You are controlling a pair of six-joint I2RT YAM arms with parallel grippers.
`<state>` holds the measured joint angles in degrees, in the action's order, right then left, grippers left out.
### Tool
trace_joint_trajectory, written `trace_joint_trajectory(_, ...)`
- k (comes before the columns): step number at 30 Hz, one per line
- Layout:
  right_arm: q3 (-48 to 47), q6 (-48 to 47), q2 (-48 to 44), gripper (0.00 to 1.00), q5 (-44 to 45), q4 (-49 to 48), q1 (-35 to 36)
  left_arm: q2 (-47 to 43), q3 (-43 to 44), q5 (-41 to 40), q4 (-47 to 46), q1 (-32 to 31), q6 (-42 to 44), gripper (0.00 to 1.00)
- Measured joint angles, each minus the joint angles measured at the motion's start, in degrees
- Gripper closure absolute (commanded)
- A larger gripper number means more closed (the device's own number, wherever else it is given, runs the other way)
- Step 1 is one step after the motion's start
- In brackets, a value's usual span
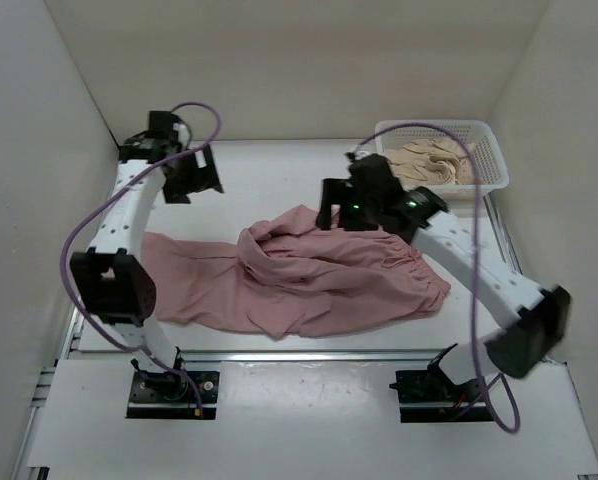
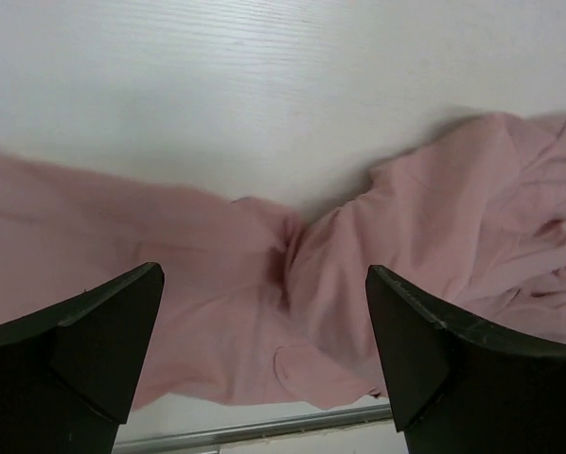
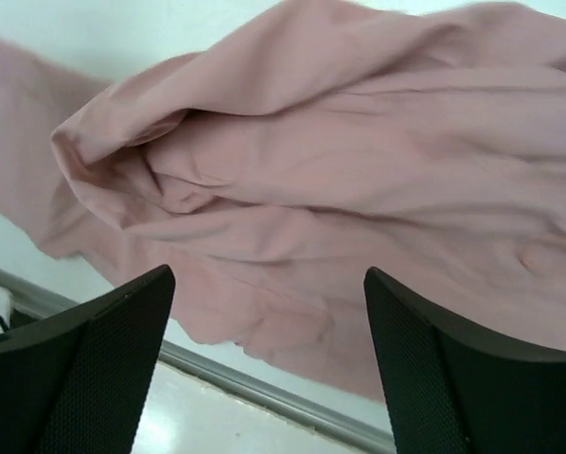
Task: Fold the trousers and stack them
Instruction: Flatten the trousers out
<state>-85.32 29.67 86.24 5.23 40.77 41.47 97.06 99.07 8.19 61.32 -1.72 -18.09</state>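
Observation:
The elastic waistband's far end (image 1: 405,248) lies below my right gripper and to its right in the top view, so next my right gripper will move that way and down.
The dusty-pink trousers (image 1: 299,280) lie crumpled across the middle of the table, one leg stretched to the left, a bunched fold near the centre. My right gripper (image 1: 344,215) hovers over their far edge, open, with nothing between its fingers; below it the right wrist view shows the rumpled trousers (image 3: 340,189). My left gripper (image 1: 194,178) hangs open at the back left, apart from the cloth. Its wrist view looks down on the trousers (image 2: 264,284) with a pocket flap showing.
A white plastic basket (image 1: 489,150) holding beige cloth garments (image 1: 434,160) stands at the back right. White walls close in the table on three sides. A metal rail (image 1: 309,355) runs along the near edge.

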Motion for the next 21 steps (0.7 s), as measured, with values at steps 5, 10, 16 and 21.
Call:
trace_joint_trajectory(5, 11.72, 3.93, -15.56, 0.12, 4.17, 1.14, -10.12, 12.87, 10.21, -3.32, 1.09, -13.05, 1.38, 0.00)
trace_joint_trajectory(10, 16.39, 2.38, -12.68, 0.04, 5.11, 4.46, -22.95, 23.87, 13.20, -6.36, 2.51, -21.55, 1.73, 0.00)
trace_joint_trajectory(16, 12.22, 1.46, 2.23, 0.21, 1.29, 4.15, -31.93, 26.36, 10.38, -3.45, 2.73, -21.79, 1.62, 0.89)
trace_joint_trajectory(21, 10.54, 8.70, 11.69, 0.25, -3.58, 0.11, -37.81, 26.32, 10.43, -1.57, 1.84, -21.16, 1.97, 0.89)
